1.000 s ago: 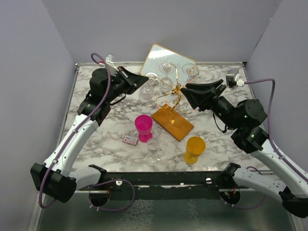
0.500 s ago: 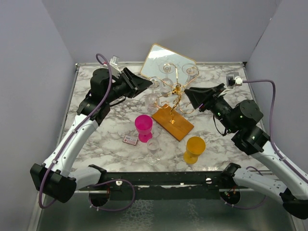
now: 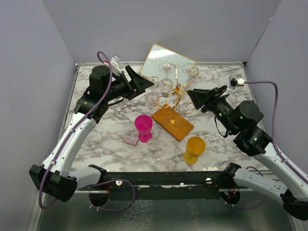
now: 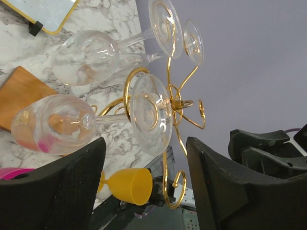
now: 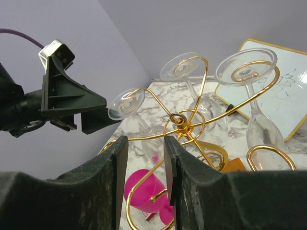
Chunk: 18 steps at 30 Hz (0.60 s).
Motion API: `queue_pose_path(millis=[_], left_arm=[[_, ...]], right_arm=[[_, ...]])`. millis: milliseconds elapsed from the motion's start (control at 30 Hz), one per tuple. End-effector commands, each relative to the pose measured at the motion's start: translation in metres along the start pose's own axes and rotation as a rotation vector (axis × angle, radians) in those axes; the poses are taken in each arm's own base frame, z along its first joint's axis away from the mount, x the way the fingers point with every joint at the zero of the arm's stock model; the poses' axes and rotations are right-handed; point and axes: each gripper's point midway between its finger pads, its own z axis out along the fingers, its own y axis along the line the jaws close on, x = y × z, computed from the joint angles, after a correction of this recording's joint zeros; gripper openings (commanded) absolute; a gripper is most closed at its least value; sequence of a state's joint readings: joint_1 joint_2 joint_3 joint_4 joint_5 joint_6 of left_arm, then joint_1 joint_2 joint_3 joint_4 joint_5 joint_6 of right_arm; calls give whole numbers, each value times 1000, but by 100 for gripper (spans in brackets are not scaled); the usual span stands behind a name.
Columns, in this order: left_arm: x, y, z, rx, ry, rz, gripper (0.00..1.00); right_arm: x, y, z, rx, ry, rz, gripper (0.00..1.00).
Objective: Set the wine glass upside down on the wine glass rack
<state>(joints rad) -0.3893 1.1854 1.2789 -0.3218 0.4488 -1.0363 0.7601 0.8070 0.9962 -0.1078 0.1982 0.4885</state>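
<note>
The robot's left gripper will next swing back and down to the pink cup, which is still off the rack (image 3: 176,91), and go onto its card-side rim (image 3: 136,123).
A clear wine glass (image 4: 72,122) hangs upside down, its foot (image 4: 151,115) caught in a curled arm of the gold wine glass rack (image 4: 180,103). In the top view this glass (image 3: 151,96) is on the rack's (image 3: 176,91) left side. My left gripper (image 4: 144,191) is open, one finger on either side just short of the foot, touching nothing; from above it (image 3: 144,83) sits left of the rack. My right gripper (image 3: 191,95) hovers at the rack's right. Its jaws (image 5: 145,177) stand apart, gold wire showing through the gap.
Two more clear glasses (image 5: 180,67) (image 5: 245,67) hang on the rack above its wooden base (image 3: 172,122). On the marble stand a pink cup (image 3: 143,126), a yellow cup (image 3: 195,148), an upright clear glass (image 3: 154,150) and a small box (image 3: 130,139). A gold-framed whiteboard (image 3: 166,60) leans behind.
My left gripper has opened and let go of the wine glass, which now hangs on the rack. My right gripper has drawn back slightly from the rack.
</note>
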Motion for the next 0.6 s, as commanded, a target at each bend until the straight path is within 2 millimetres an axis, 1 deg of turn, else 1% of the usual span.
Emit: queue_pose_path(millis=[0, 100, 200, 267, 333, 433, 500, 567], left_arm=[[5, -5, -25, 1, 15, 93, 71], [7, 14, -40, -95, -7, 143, 67], [11, 38, -56, -221, -15, 181, 67], [18, 53, -65, -287, 5, 203, 67], [26, 70, -72, -354, 43, 215, 67], [45, 96, -81, -436, 128, 221, 67], [59, 112, -83, -473, 196, 217, 67], [71, 123, -83, -485, 253, 209, 67]], right_arm=[[-12, 3, 1, 4, -35, 17, 37], [-14, 3, 3, 14, -39, 19, 37], [-15, 1, 5, 31, -39, 17, 35], [-15, -1, 5, 41, -41, 18, 34], [-16, -3, 6, 50, -50, 19, 33], [-17, -6, 6, 64, -67, 21, 32], [-18, -9, 6, 75, -77, 19, 31], [-19, -10, 6, 80, -84, 15, 31]])
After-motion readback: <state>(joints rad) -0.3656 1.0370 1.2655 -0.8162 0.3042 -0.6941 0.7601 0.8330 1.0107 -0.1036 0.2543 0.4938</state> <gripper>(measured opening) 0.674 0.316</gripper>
